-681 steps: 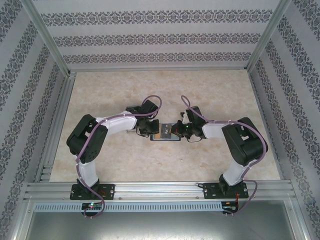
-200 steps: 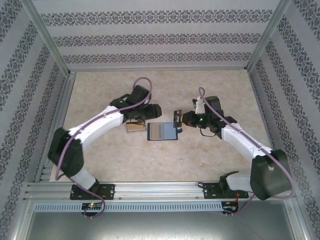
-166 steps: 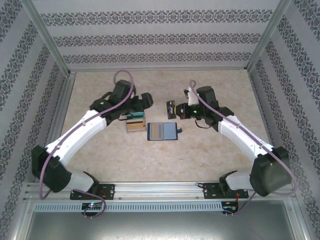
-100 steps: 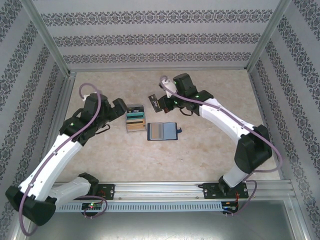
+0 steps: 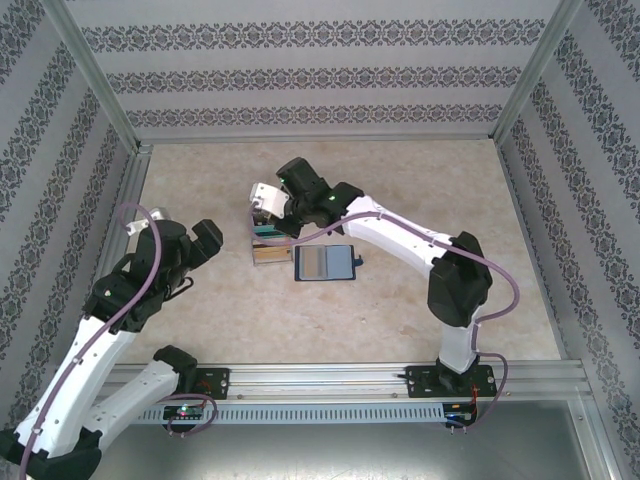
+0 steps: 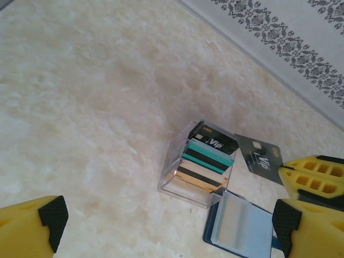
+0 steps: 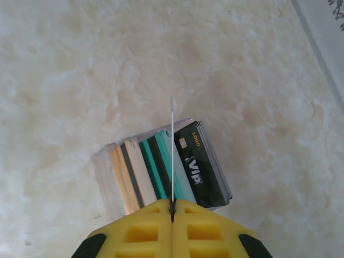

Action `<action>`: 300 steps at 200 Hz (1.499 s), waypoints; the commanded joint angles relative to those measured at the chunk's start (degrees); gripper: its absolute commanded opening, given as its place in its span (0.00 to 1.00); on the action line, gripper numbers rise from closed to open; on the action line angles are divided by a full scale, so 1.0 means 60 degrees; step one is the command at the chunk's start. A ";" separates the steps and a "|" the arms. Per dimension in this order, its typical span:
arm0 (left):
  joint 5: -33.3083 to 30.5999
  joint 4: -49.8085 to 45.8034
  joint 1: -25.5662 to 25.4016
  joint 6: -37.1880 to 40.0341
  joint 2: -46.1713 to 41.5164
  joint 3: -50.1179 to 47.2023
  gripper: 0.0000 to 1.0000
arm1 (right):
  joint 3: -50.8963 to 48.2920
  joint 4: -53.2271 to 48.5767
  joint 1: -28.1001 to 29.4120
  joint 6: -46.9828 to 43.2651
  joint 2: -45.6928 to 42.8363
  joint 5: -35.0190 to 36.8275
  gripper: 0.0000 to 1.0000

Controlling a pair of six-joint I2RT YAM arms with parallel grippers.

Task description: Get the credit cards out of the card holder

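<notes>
The dark card stack (image 5: pixel 261 218) (image 7: pixel 198 164) is in the clear box below my right gripper, and its cards match the VIP card. My right gripper will move down toward it to release its VIP card there.
The card holder (image 5: pixel 325 263) lies open and flat on the table; in the left wrist view the card holder (image 6: pixel 239 223) shows pale inner pockets. Just left of it stands a clear box (image 5: pixel 268 248) with several credit cards (image 7: pixel 153 169) in teal, tan and dark on edge. My right gripper (image 5: pixel 267 212) reaches across above the box, shut on a dark "VIP" card (image 6: pixel 258 157). From its own wrist that card (image 7: pixel 172 150) is seen edge-on between the pressed fingers of the right gripper (image 7: pixel 172 208). My left gripper (image 5: pixel 200 250) hangs wide open, left of the box, holding nothing; the left gripper (image 6: pixel 169 220).
The clear box (image 6: pixel 196 172) and the card holder sit mid-table on beige marbled tabletop (image 5: pixel 400 190). Patterned walls and an aluminium frame (image 5: pixel 120 240) close in the table on three sides. The right arm (image 5: pixel 400 235) stretches over the area behind the card holder.
The right gripper has carried the dark card leftward from beside the card holder to above the box. The left arm has pulled back to the left, its jaws opened wide.
</notes>
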 commanded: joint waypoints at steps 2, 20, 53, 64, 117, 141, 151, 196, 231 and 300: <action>-0.0404 -0.0717 0.0102 -0.0163 -0.0288 -0.0133 1.00 | 0.0403 -0.0271 0.0174 -0.1890 0.0445 0.1184 0.00; -0.0395 -0.0788 0.0103 -0.0209 -0.0356 -0.0185 1.00 | 0.0560 -0.0162 0.0295 -0.2483 0.0762 0.1653 0.00; -0.0350 -0.0871 0.0101 -0.0236 -0.0356 -0.0203 1.00 | 0.0957 -0.0130 0.0390 -0.3009 0.1278 0.1976 0.00; -0.0338 -0.0865 0.0103 -0.0241 -0.0371 -0.0211 1.00 | 0.1035 -0.0133 0.0394 -0.3154 0.1441 0.2056 0.00; -0.0401 -0.0921 0.0103 -0.0207 -0.0389 -0.0193 0.99 | 0.1080 -0.0079 0.0445 -0.3183 0.1909 0.2039 0.00; -0.0380 -0.0932 0.0101 -0.0182 -0.0386 -0.0182 1.00 | 0.1065 0.0114 0.0461 -0.3183 0.2181 0.2274 0.00; -0.0374 -0.0921 0.0103 -0.0173 -0.0386 -0.0171 1.00 | 0.1108 0.0167 0.0464 -0.3153 0.2282 0.2368 0.00; -0.0357 -0.1029 0.0103 -0.0163 -0.0459 -0.0162 1.00 | 0.1277 0.0401 0.0464 -0.3023 0.2633 0.2742 0.00; -0.0351 -0.1026 0.0103 -0.0167 -0.0503 -0.0213 1.00 | 0.1379 0.0650 0.0466 -0.2865 0.2807 0.3092 0.07; -0.0270 -0.1006 0.0103 -0.0154 -0.0545 -0.0290 1.00 | 0.1605 0.1269 0.0455 -0.2594 0.3084 0.3851 0.24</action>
